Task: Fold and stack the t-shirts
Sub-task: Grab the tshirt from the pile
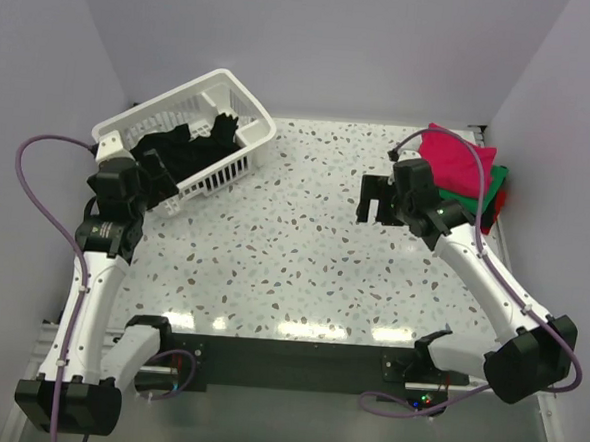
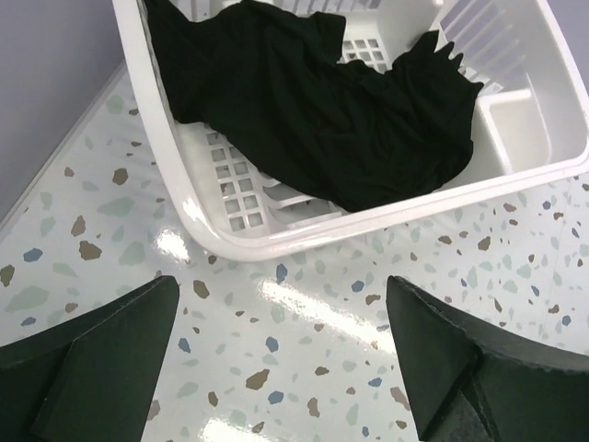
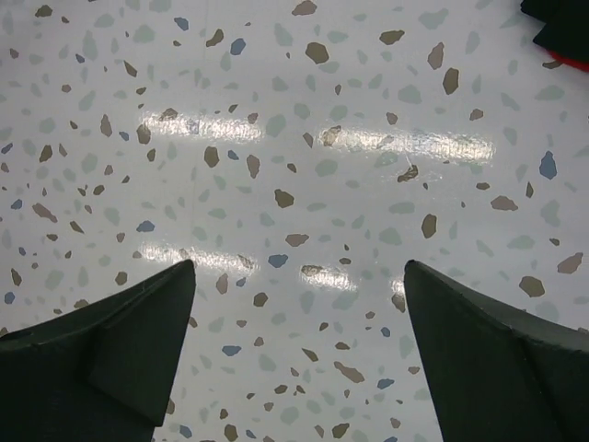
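Observation:
My left gripper reaches outward over the basket's near rim, between it and the black t-shirt, and down onto the pleat by its far edge [image 1: 181, 145] [image 2: 287, 87] next.
A large plain black t-shirt [image 1: 195, 143] lies crumpled in the white slatted basket [image 1: 241, 154] at the back left; it also shows in the left wrist view [image 2: 313, 101]. A stack of folded t-shirts sits at the back right, magenta-pink [image 1: 461, 158] on top, green [image 1: 494, 193] and red [image 1: 501, 200] edges below. My left gripper [image 1: 162, 178] is open and empty just in front of the basket, over bare table [image 2: 281, 304]. My right gripper [image 1: 378, 202] is open and empty above the table [image 3: 299, 276], left of the stack.
The basket [image 2: 304, 228] stands tilted against the back left wall. Grey walls close the table on the left, back and right. A dark cloth corner with a red edge [image 3: 561, 37] shows at the top right of the right wrist view.

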Controlling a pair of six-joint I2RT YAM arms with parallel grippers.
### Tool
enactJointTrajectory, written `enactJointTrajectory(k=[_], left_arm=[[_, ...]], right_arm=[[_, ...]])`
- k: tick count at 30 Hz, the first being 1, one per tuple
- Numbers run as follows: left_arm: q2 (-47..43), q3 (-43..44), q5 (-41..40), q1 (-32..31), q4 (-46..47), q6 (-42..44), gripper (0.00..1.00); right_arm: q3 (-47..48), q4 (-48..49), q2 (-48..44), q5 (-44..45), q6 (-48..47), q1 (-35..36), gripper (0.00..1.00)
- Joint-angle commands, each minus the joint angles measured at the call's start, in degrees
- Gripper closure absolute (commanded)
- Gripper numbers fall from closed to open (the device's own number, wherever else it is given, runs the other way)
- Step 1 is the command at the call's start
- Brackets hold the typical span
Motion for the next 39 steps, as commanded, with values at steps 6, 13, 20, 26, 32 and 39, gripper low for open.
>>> enactJointTrajectory(k=[6, 13, 20, 26, 32, 39], left_arm=[[0.56, 1.59, 4.16, 0.04, -0.18, 1.28, 0.0], [6.27, 7.3, 7.86, 0.12, 4.65, 2.5, 0.0], [14.62, 13.81, 10.58, 0.12, 7.21, 3.57, 0.0], [25.78, 16.62, 10.86, 0.65, 11.6, 4.09, 0.0], [38.95, 23.03, 3.57, 0.92, 14.94, 5.49, 0.0], [59.24, 39.35, -5.13, 1.18, 10.22, 2.43, 0.0]], right_arm=[[0.54, -1.19, -3.35, 7.05, 3.72, 0.09, 0.01], [4.32, -5.23, -3.78, 11.1, 4.95, 0.09, 0.01], [5.47, -3.14, -6.5, 12.24, 4.34, 0.09, 0.01], [0.13, 10.91, -8.88, 12.85, -0.65, 0.09, 0.01], [2.63, 16.92, -4.42, 16.46, 0.73, 0.09, 0.01], [12.32, 12.43, 9.3, 17.51, -1.73, 0.01, 0.01]])
